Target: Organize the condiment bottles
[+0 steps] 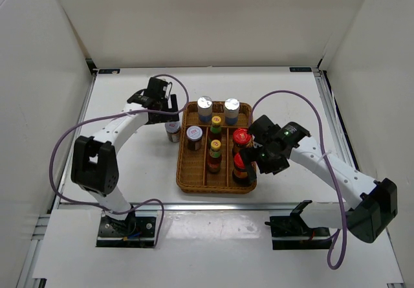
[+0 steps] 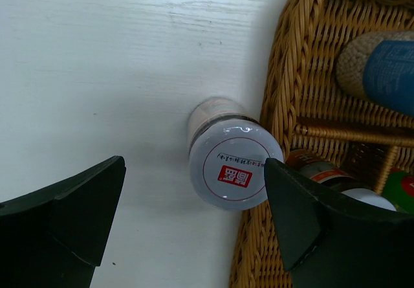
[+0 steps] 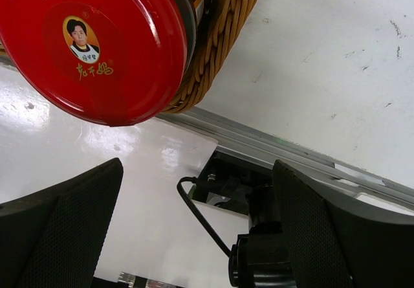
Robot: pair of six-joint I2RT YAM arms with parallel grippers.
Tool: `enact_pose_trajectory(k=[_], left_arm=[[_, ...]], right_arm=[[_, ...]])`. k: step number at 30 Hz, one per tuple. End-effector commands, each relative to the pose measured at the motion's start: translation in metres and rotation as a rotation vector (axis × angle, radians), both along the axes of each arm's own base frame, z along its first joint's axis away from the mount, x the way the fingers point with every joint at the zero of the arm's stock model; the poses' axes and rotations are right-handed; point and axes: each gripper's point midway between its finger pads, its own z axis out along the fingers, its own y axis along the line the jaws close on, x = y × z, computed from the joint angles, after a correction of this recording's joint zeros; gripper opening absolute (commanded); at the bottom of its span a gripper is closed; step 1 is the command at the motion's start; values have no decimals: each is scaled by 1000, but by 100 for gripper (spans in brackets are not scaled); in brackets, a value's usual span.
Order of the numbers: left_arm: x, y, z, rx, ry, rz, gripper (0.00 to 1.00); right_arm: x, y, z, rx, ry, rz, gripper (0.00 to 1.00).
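Observation:
My left gripper moves down and toward the tray's rim [image 2: 284, 81] next, since the white-lidded jar on the table stands below it and to its right in the top view.
The brown wicker tray [image 1: 194, 179] holds two silver-capped bottles [image 1: 205, 107] at the back, two yellow-capped bottles [image 1: 215, 125] in the middle lane and two red-capped bottles [image 1: 241, 137] on the right. A white-lidded jar [image 1: 194, 134] stands in the left lane. Its twin [image 1: 173, 130] stands on the table against the tray's left rim [image 2: 284, 81]. My left gripper [image 1: 169, 113] hangs open above this jar [image 2: 234, 168], whose lid shows between the spread fingers of the left gripper [image 2: 194, 178]. My right gripper [image 1: 257, 160] is open and empty beside the near red cap [image 3: 90, 42].
White walls enclose the table on three sides. A metal rail [image 3: 291, 152] runs along the table's near edge, with the right arm's base [image 1: 294, 226] below it. Purple cables [image 1: 65, 139] loop beside both arms.

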Motion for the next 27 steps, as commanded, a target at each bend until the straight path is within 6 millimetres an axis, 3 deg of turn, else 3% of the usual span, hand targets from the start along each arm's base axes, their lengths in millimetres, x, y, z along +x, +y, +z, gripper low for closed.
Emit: enact_pose_trajectory(k=[1, 6, 11, 27], left_arm=[[1, -15, 7, -54, -8, -69, 99], [-1, -23, -18, -76, 68, -87, 99], [-4, -25, -30, -85, 101, -76, 99], [10, -28, 2, -38, -14, -39, 99]], right_arm=[[0, 3, 1, 12, 12, 15, 99], [0, 2, 1, 11, 10, 23, 99], [-1, 3, 1, 18, 16, 25, 99], [-5, 4, -2, 19, 40, 38, 99]])
